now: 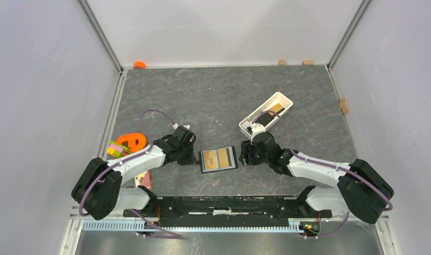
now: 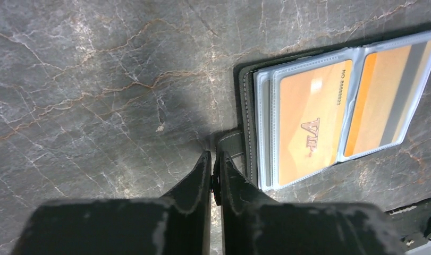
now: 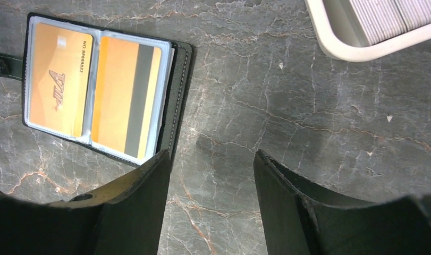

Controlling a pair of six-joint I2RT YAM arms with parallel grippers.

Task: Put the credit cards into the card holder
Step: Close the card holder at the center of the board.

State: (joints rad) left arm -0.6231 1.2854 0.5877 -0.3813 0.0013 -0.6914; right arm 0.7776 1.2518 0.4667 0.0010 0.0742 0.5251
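Note:
My left gripper rises next, folds the tabbed cover onto the striped card [image 1: 225, 158] [image 2: 388, 98] and releases, since both cards sit in pockets and the holder lies open.
The black card holder [image 1: 218, 159] lies open and flat on the table between my two arms. Two tan-orange credit cards sit in its clear pockets, one printed "VIP" [image 2: 309, 119] and one showing a dark stripe [image 2: 386, 101]. Both also show in the right wrist view, the VIP card [image 3: 56, 79] and the striped card [image 3: 125, 101]. My left gripper [image 2: 213, 154] is shut on the holder's snap tab [image 2: 231, 142] at its left edge. My right gripper [image 3: 210, 154] is open and empty, just right of the holder's right edge [image 3: 178, 95]. No light blue or black card shows.
A long white tray [image 1: 266, 114] stands behind my right gripper with something tan [image 1: 277, 109] in it. An orange ring [image 1: 132, 141], a coloured block [image 1: 116, 149] and a pink rectangle [image 1: 141, 178] lie by the left arm. Small wooden blocks [image 1: 343, 105] sit along the walls.

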